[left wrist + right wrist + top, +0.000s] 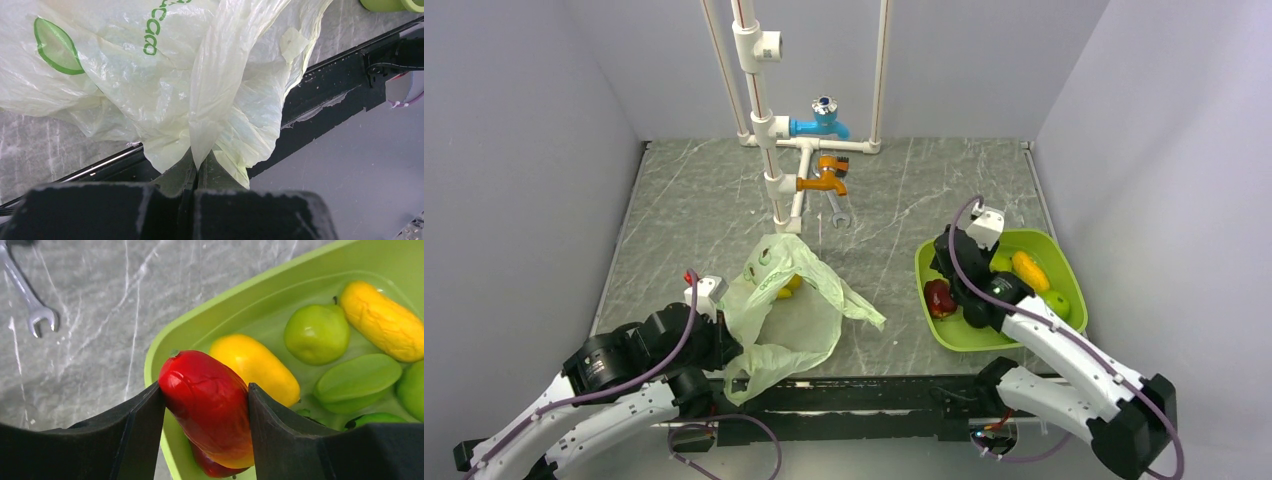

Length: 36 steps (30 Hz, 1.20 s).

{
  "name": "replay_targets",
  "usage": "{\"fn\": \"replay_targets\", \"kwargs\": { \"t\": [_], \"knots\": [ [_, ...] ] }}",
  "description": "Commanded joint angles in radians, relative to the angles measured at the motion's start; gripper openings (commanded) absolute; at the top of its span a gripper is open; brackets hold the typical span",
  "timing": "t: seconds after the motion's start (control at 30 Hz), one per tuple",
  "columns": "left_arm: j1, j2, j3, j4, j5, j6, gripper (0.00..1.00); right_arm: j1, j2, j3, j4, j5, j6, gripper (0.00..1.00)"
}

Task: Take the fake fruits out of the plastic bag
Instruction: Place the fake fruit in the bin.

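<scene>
I will lower the red fruit (210, 405) with my right gripper and release it into the open tray corner (199, 344) beside the yellow fruit, since that bare spot is below my gripper.
The pale green plastic bag (786, 305) lies crumpled at the table's front left, with a yellow fruit (790, 285) showing in its mouth. My left gripper (196, 167) is shut on a twisted fold of the plastic bag (210, 85) at the near edge. My right gripper (205, 400) is shut on a glossy red fruit (210, 405), held over the left rim of the lime-green tray (165, 345). In the tray lie a yellow fruit (257, 367), a green round fruit (316, 332), a bumpy yellow fruit (381, 320) and a flat green fruit (357, 380).
A white pipe rack (769, 130) with a blue tap (822, 122) and an orange tap (824, 178) stands at the back centre. A wrench (841, 210) lies beneath it, also in the right wrist view (30, 307). The black front rail (345, 75) runs along the table's near edge.
</scene>
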Motion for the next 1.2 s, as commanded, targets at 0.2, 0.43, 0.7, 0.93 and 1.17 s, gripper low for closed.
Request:
{"fn": "replay_targets", "kwargs": {
  "t": [0.2, 0.43, 0.7, 0.93, 1.17],
  "knots": [
    [0.002, -0.017, -0.003, 0.03, -0.005, 0.009, 0.0, -0.095, -0.047, -0.135, 0.438, -0.313, -0.185, 0.0],
    [0.002, -0.024, -0.002, 0.028, -0.007, 0.006, 0.0, -0.122, 0.105, -0.229, 0.694, -0.306, -0.184, 0.0],
    [0.002, -0.028, -0.002, 0.028, -0.006, 0.003, 0.0, -0.132, 0.128, -0.228, 0.492, -0.267, -0.013, 0.0],
    [0.002, -0.015, -0.003, 0.036, 0.001, 0.015, 0.0, -0.132, 0.022, -0.254, 0.332, -0.322, -0.015, 0.34],
    [0.001, -0.009, -0.005, 0.042, 0.009, 0.02, 0.0, -0.131, -0.036, -0.134, 0.18, -0.343, -0.105, 0.91]
  ]
}}
